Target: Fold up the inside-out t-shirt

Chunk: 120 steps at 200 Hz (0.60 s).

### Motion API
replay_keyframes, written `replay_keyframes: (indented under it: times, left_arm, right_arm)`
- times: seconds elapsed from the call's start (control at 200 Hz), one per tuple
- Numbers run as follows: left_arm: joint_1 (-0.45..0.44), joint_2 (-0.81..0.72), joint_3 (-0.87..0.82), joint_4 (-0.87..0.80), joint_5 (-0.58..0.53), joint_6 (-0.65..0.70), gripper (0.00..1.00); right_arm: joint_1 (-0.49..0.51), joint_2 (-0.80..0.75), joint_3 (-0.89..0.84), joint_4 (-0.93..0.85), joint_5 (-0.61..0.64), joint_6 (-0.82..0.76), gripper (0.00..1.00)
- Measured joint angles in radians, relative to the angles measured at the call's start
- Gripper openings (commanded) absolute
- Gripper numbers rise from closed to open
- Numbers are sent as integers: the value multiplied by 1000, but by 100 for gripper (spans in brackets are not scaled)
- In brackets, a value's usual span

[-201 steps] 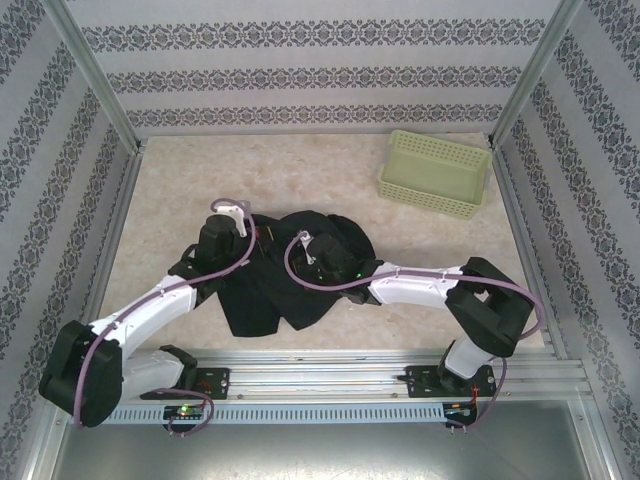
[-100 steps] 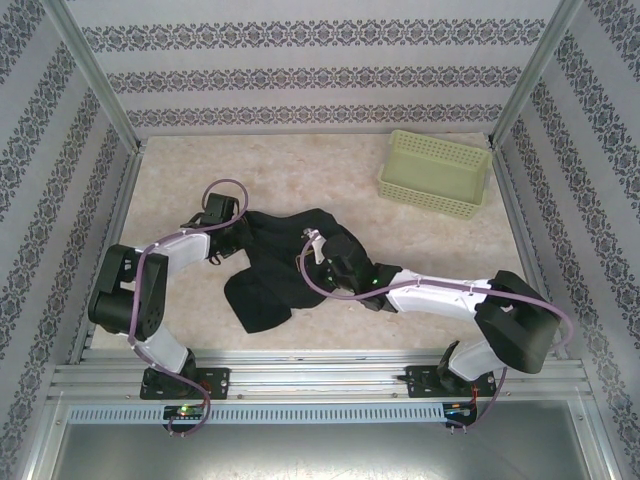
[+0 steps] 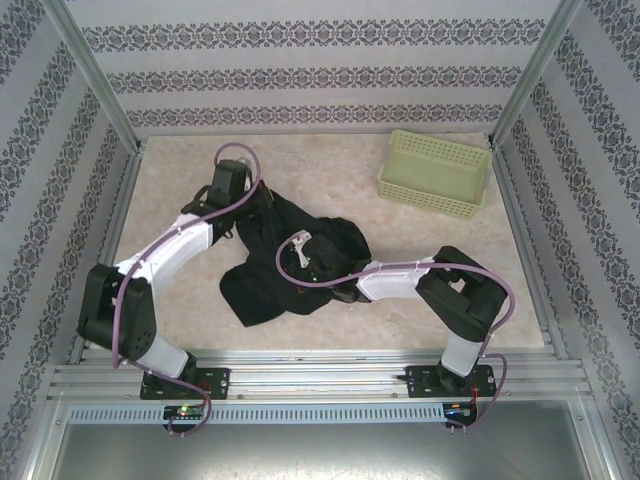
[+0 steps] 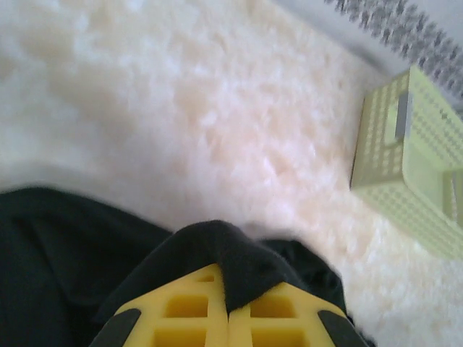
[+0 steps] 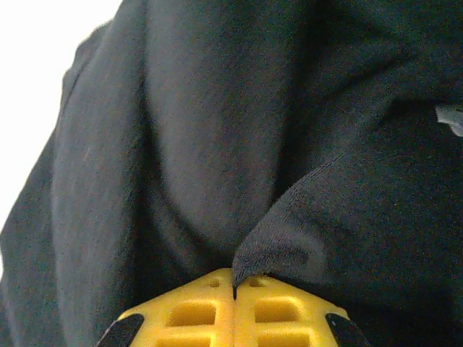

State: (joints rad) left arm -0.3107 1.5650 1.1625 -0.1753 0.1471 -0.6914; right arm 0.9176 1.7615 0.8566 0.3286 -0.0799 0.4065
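Next, the left gripper draws the fold away from the right gripper, lowers it onto the bare tabletop beside the heap and releases it, since the t-shirt [image 3: 285, 265] lies crumpled.
The inside-out t-shirt [image 3: 285, 265] is a black crumpled heap in the middle of the table. My left gripper [image 3: 250, 210] is at its far left corner, shut on a fold of the black cloth [image 4: 239, 253] that sticks out between the yellow fingers [image 4: 184, 314]. My right gripper [image 3: 305, 262] is over the heap's middle, shut on another pinch of the t-shirt [image 5: 289, 238] between its yellow fingers [image 5: 195, 311]. A small pale tag [image 5: 450, 118] shows at the right edge of the right wrist view.
A pale green perforated basket [image 3: 435, 172] stands at the back right, also seen as the basket [image 4: 412, 159] in the left wrist view. The table [image 3: 170, 180] is pale marbled. Metal frame posts and patterned walls close in the sides and back.
The left arm has swung out and away from me, carrying its corner of the t-shirt toward the back. The right gripper has pulled back leftward with its pinch. The heap has stretched and changed shape.
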Motion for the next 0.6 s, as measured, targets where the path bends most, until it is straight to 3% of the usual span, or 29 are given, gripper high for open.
replay_keyframes:
  times: [0.115,0.22,0.41,0.6]
  left_arm:
    - [30,138,121,-43,-34,3,0]
    - [68,212,120,-96,-78,6,0]
    - [88,238,100,-209,-146,34,0]
    - [119,251,100,-241,-159,56,0]
  right_arm:
    - [10,-88,-51,22,5,-10,0]
    - [10,-231,-116,16,51,-18,0]
    - [10,-439,-151,-18,121,-40,0]
    - [10,-507,-158,-50,152,-67,0]
